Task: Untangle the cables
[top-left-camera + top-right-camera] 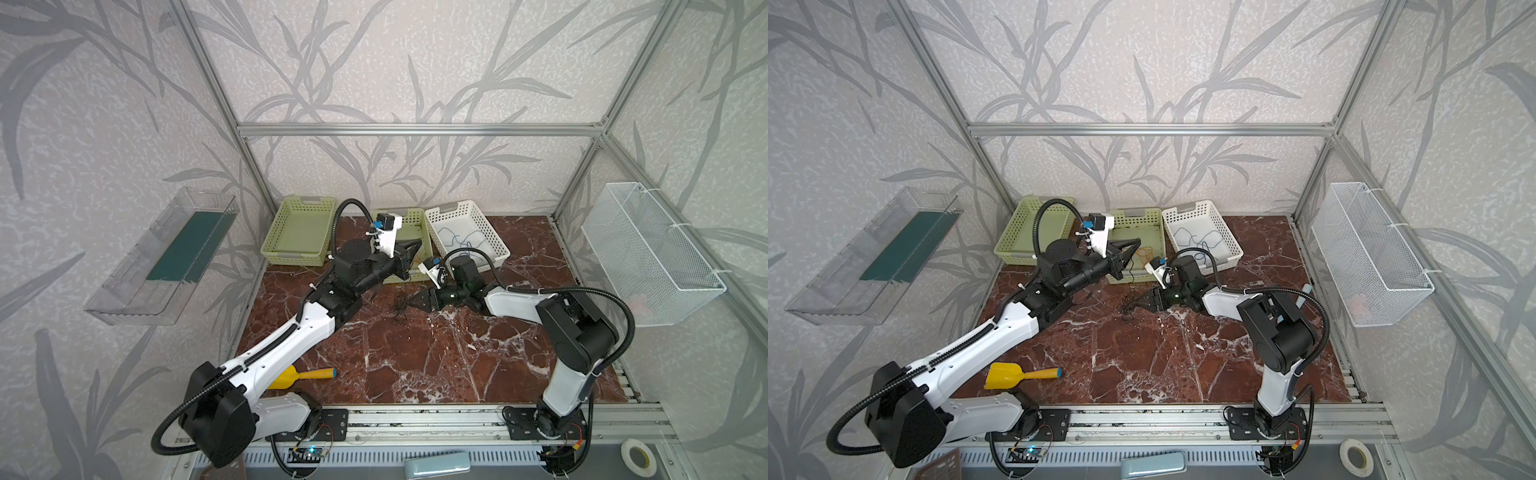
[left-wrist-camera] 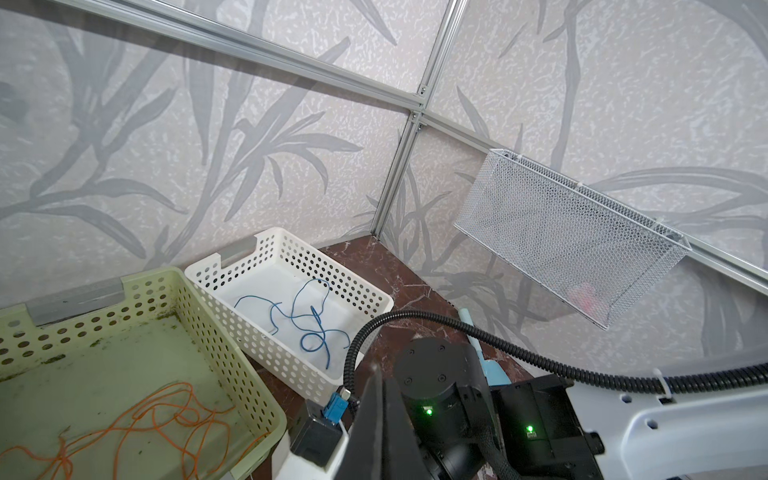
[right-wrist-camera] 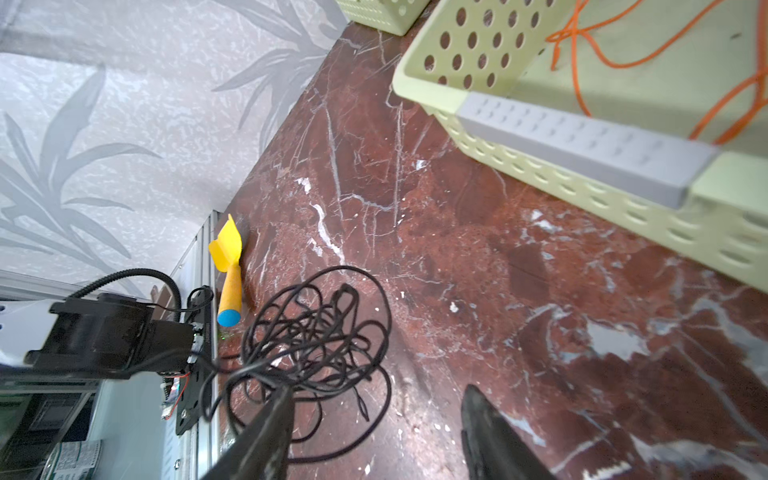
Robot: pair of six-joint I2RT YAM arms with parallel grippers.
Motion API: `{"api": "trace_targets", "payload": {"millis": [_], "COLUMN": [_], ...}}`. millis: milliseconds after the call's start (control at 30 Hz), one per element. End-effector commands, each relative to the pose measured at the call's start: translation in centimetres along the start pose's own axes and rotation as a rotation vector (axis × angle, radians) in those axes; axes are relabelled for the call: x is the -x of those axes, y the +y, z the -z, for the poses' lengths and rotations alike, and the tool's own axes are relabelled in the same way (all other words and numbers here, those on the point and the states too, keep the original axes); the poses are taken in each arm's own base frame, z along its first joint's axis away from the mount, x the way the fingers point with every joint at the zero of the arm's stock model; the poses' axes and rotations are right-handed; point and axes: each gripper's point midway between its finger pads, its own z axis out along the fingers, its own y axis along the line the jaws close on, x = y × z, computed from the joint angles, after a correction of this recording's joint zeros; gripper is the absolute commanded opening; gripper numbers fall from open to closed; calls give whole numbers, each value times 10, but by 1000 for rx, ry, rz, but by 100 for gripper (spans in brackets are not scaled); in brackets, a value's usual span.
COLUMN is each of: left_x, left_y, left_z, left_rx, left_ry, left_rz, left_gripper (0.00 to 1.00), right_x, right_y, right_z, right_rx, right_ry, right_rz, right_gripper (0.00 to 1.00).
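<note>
The right gripper slides, fingers open, into the edge of the dark tangle [image 1: 402, 304] [image 3: 387, 398] next and closes on a piece of cable, since the cables lie just beyond its fingers.
A tangle of dark cables [image 1: 401, 305] [image 1: 1126, 307] [image 3: 316, 332] hangs from my left gripper above the marble table in front of the middle green basket [image 1: 417, 220]. My right gripper [image 1: 413, 301] [image 3: 378, 390] is open right beside it. Several dark strands show in the gap between its jaws, near one fingertip. Orange cables [image 2: 158, 415] [image 3: 582, 37] lie in that green basket. Blue cables [image 1: 461, 241] [image 2: 307, 324] lie in the white basket [image 1: 494, 232]. My left gripper [image 1: 415, 249] [image 2: 380, 374] is shut and held above the green basket; a strand is pinched.
Another green basket [image 1: 291, 257] stands at the back left. A yellow scoop [image 1: 299, 376] lies near the left arm's base. A wire mesh basket [image 1: 652, 253] hangs on the right wall and a clear tray [image 1: 166, 249] on the left wall.
</note>
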Motion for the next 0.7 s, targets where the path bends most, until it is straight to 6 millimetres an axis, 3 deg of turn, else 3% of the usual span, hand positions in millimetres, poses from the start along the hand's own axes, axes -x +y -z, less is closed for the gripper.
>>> {"api": "trace_targets", "payload": {"millis": [0,400,667], "left_x": [24,35,43], "left_y": [-6,-7,-11], "left_z": [1,2,3], "left_rx": [4,10,-1], "left_ry": [-68,-106,-122], "left_rz": [-34,-40,-55], "left_gripper": [0,0,0], "right_x": [2,11,11], "right_y": [14,19,9], "right_z": [1,-6,-8], "right_rx": [66,129,73], "right_ry": [-25,-52,-45], "right_rz": [8,-23,-15], "right_gripper": [63,53,19]}}
